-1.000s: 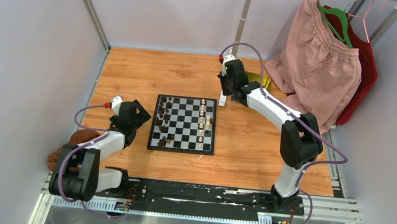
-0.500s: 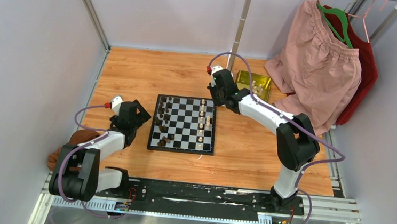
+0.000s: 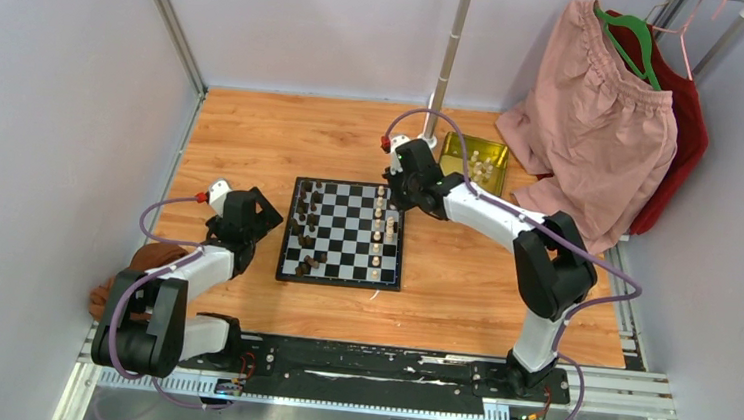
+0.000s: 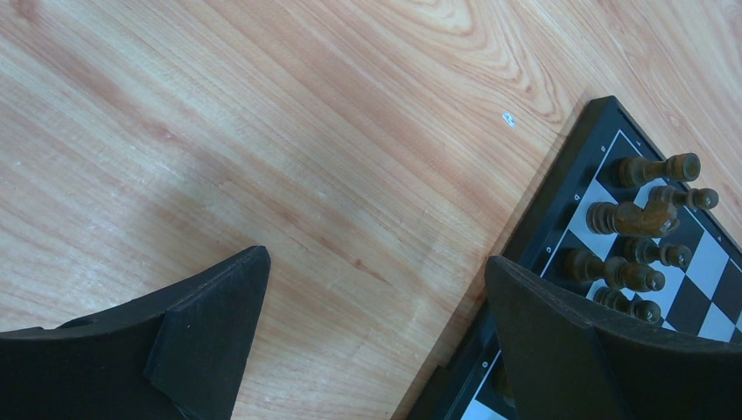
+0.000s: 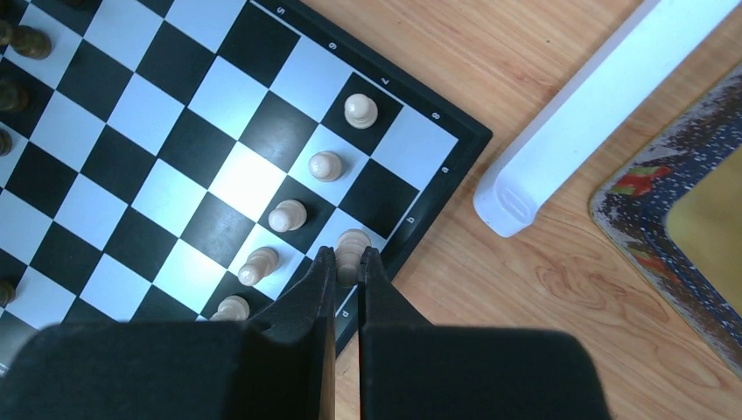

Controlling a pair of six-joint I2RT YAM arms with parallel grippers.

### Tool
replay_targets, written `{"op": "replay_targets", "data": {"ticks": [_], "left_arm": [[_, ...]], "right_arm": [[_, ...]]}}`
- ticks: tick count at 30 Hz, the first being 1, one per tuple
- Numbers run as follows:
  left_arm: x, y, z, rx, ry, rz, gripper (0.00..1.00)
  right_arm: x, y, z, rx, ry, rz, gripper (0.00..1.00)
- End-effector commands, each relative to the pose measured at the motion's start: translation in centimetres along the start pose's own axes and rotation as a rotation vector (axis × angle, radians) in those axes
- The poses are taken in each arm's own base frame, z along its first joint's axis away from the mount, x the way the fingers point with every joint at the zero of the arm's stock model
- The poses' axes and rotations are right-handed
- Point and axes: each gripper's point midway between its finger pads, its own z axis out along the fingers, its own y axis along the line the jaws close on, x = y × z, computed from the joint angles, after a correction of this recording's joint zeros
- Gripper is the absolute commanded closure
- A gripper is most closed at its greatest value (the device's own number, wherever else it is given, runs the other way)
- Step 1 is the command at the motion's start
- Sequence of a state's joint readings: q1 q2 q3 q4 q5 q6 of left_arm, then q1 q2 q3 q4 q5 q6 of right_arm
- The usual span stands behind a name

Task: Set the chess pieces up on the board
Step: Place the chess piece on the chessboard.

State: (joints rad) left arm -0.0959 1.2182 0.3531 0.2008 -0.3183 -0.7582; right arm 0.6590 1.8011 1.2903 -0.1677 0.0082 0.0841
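The right gripper needs to lower the cream piece onto the white edge square third from the board's far corner (image 3: pixel 393 216) (image 5: pixel 346 244) before it opens.
The black-and-white board (image 3: pixel 343 233) lies mid-table. Dark brown pieces (image 3: pixel 304 227) stand along its left columns, cream pieces (image 3: pixel 380 229) along its right side. My right gripper (image 3: pixel 397 187) hangs over the board's far right corner. In the right wrist view the right gripper (image 5: pixel 349 259) is shut on a cream piece (image 5: pixel 351 245) above the board's (image 5: pixel 210 149) right edge, beside a diagonal row of cream pawns (image 5: pixel 288 215). My left gripper (image 3: pixel 260 211) is open and empty left of the board; in the left wrist view the left gripper (image 4: pixel 376 271) spans bare wood, with dark pieces (image 4: pixel 639 219) at the right.
A gold tin (image 3: pixel 475 162) holding more cream pieces sits behind the right arm. A white post (image 3: pixel 447 65) stands at the back; its foot (image 5: pixel 595 114) is near the board's corner. Pink and red clothes (image 3: pixel 606 118) hang at the far right. A brown object (image 3: pixel 139 257) lies by the left arm.
My right gripper has moved left and nearer, from beside the gold tin to over the board's far right corner. The left arm has not moved.
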Motion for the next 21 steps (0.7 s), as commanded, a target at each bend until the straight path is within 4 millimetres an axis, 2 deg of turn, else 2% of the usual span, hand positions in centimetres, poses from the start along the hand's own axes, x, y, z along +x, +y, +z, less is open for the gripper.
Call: {"op": "replay_targets", "data": {"ticks": [1,21], "left_arm": [[-0.6,-0.7,-0.1,0.020,-0.024,0.010,0.00],[-0.7,-0.7,-0.1,0.022,-0.025,0.011,0.00]], "right_arm": [[1.5,1.5,0.7,-0.075,0.036,-0.052,1.00],[3.1,1.6,2.0,-0.088,0.083,-0.088,1.00]]}}
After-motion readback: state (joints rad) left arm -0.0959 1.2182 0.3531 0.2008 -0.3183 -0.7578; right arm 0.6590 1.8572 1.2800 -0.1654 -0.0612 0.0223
